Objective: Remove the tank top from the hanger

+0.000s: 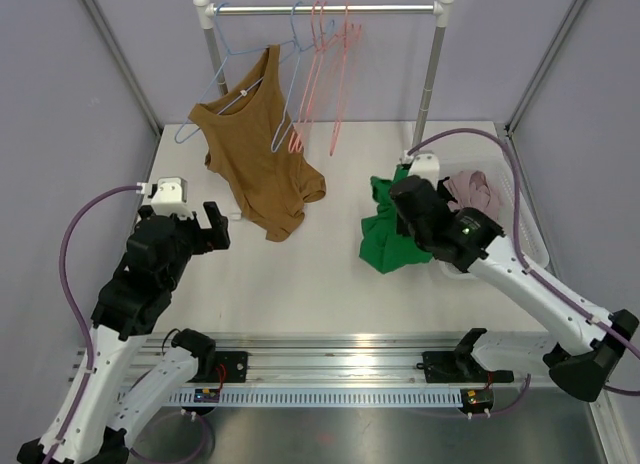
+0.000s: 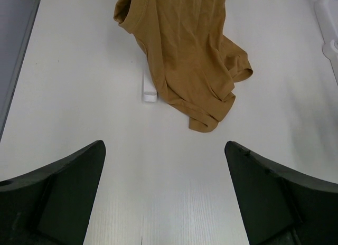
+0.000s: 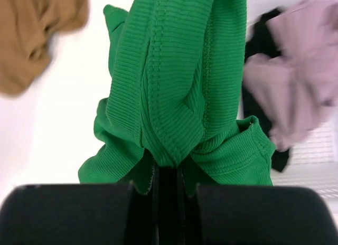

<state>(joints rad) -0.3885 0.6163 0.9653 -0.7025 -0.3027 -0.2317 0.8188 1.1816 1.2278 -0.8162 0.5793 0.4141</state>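
Next, the right gripper carries the green ribbed tank top to the right in the top view, then lowers it into the white basket (image 3: 293, 100) with the other garments.
A brown tank top (image 1: 255, 154) hangs on a light blue hanger (image 1: 228, 52) at the left of the rack rail (image 1: 325, 8). Its lower part lies crumpled on the table. It also shows in the left wrist view (image 2: 185, 55). My left gripper (image 1: 215, 224) (image 2: 163, 192) is open and empty, high over the table just in front of the brown top's hem. My right gripper (image 3: 169, 176) is shut on a green ribbed tank top (image 3: 179, 86), which hangs bunched over the table (image 1: 385, 234) right of the middle.
Four bare hangers, one blue (image 1: 290, 84) and three pink (image 1: 322, 74), hang on the rail. A white basket (image 1: 530, 239) at the right holds pink (image 3: 296, 71) and black garments. A white rack foot (image 2: 149, 89) lies beside the brown top.
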